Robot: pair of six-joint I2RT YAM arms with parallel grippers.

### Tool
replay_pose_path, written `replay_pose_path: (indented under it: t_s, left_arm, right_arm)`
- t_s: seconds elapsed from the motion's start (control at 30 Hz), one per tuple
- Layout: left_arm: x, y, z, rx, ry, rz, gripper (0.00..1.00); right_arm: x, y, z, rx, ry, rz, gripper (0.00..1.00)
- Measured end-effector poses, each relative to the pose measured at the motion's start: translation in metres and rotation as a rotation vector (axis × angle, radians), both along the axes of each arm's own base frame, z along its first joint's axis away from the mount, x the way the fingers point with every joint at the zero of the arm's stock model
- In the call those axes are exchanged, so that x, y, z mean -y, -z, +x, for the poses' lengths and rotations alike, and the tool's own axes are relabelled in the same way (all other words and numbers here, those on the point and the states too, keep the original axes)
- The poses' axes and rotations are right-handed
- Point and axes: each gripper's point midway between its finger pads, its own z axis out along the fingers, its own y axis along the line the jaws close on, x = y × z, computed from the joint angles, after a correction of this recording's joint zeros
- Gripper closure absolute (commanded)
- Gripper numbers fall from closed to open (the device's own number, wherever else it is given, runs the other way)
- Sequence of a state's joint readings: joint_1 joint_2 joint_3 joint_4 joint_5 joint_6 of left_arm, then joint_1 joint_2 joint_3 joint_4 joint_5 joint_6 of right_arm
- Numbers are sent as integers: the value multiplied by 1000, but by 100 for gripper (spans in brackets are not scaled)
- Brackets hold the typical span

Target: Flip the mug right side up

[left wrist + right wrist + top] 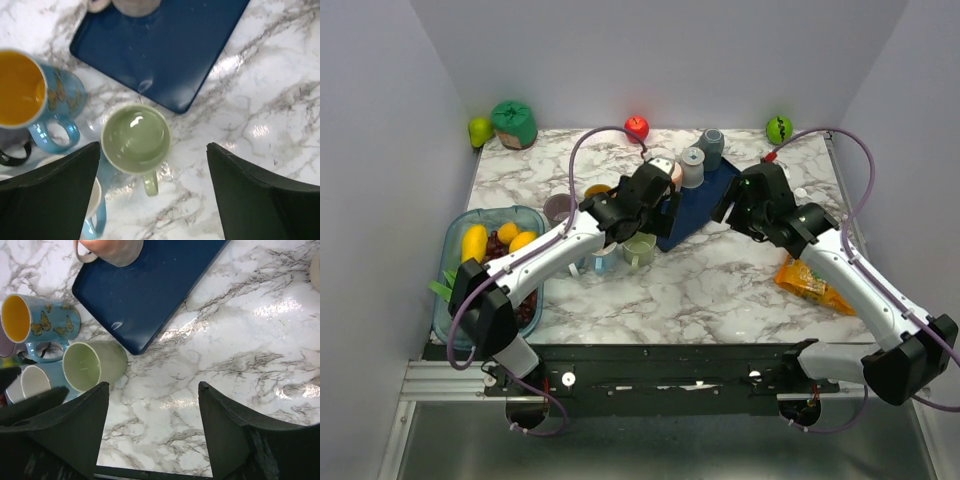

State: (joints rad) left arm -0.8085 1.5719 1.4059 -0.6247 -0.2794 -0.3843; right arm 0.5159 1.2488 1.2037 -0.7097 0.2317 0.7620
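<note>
The pinkish mug's handle (98,5) juts from the mug's body, outward of and below my left gripper, which needs to move outward and down onto it.
A pale green mug (135,137) stands upright on the marble table, mouth up, handle toward the near side. It also shows in the right wrist view (92,365) and the top view (640,250). My left gripper (152,195) hovers above it, open and empty, over the mug group in the top view (655,190). My right gripper (152,425) is open and empty above bare marble right of the mug, near the tray in the top view (740,200). Two grey mugs (692,168) (712,143) stand on the blue tray (695,210), seemingly bottom up.
A blue butterfly mug (30,95) with a yellow inside, a light blue mug (35,382) and a purple mug (558,208) crowd left of the green mug. A pinkish mug (112,250) sits on the tray. A fruit bin (460,225) is at left, an orange bag (810,285) at right.
</note>
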Motion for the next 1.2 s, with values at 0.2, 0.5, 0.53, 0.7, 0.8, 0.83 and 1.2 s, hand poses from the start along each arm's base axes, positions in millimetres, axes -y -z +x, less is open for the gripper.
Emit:
replay_pose_path:
  t_s: [0.2,0.5,0.53,0.7,0.8,0.83,1.2]
  left_arm:
    - [-5,-2,89,53,-92,36,7]
    - [-51,46,209,37,-341,121,14]
    - [-52,49,220,40,-352,120,14]
    - [-55,72,235,26,-331,169,14]
    - [-53,82,237,22,-293,201,15]
    - [-51,85,239,23,-280,206,15]
    - [-24,116,238,1,-76,155,19]
  right_arm:
    - [10,-12,-11,36,17,10,21]
    - [20,-12,-21,29,34,-5,22]
    - [20,-11,-22,26,35,-8,22]
    - [24,-7,-26,2,46,-18,23]
    - [25,-5,-29,-10,50,-22,23]
    - [26,-5,-29,-10,52,-23,23]
    - [33,0,-37,-41,72,-47,24]
